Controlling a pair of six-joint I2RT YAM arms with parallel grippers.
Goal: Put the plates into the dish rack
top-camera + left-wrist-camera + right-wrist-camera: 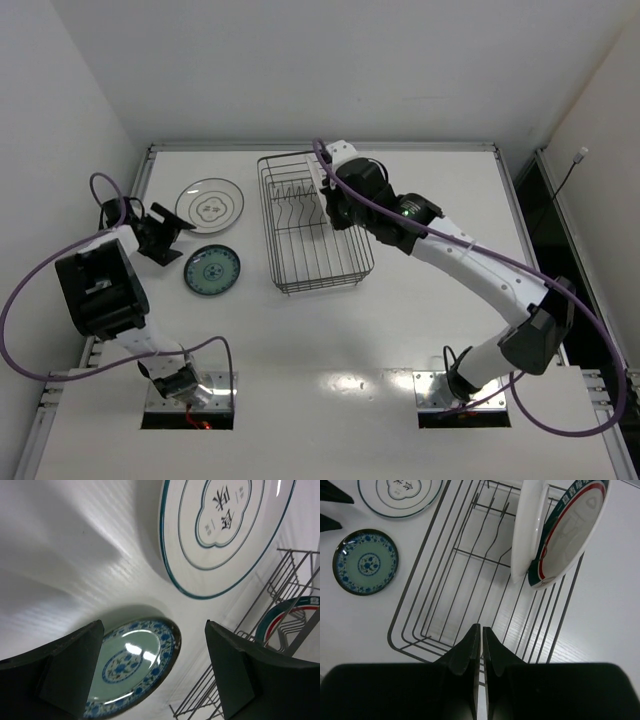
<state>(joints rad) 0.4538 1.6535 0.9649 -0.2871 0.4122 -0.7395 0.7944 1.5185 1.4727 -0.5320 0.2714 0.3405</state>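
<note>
The left gripper's open fingers are not yet on both sides of the pale plate's rim, so it next needs to move outward and lower to close on the pale plate's rim [179, 211] facing away from the rack [300, 262].
The dish rack [300, 262] stands at mid-table. Two white plates with green-red rim bands [570, 527] stand upright in its far end; they also show in the left wrist view [295, 614]. The pale plate with a dark rim [210, 203] and the small teal patterned plate [211, 270] lie flat left of the rack. My left gripper [178, 240] is open and empty, low over the table just left of both plates; the teal plate [131, 664] shows between its fingers. My right gripper [481, 630] is shut and empty above the rack's wire floor [445, 600].
The right arm [470, 260] reaches across the table's right half to the rack. Raised table rails run along the far edge [320, 147] and both sides. The pale plate [225, 530] lies close to the rack's left wall [280, 590].
</note>
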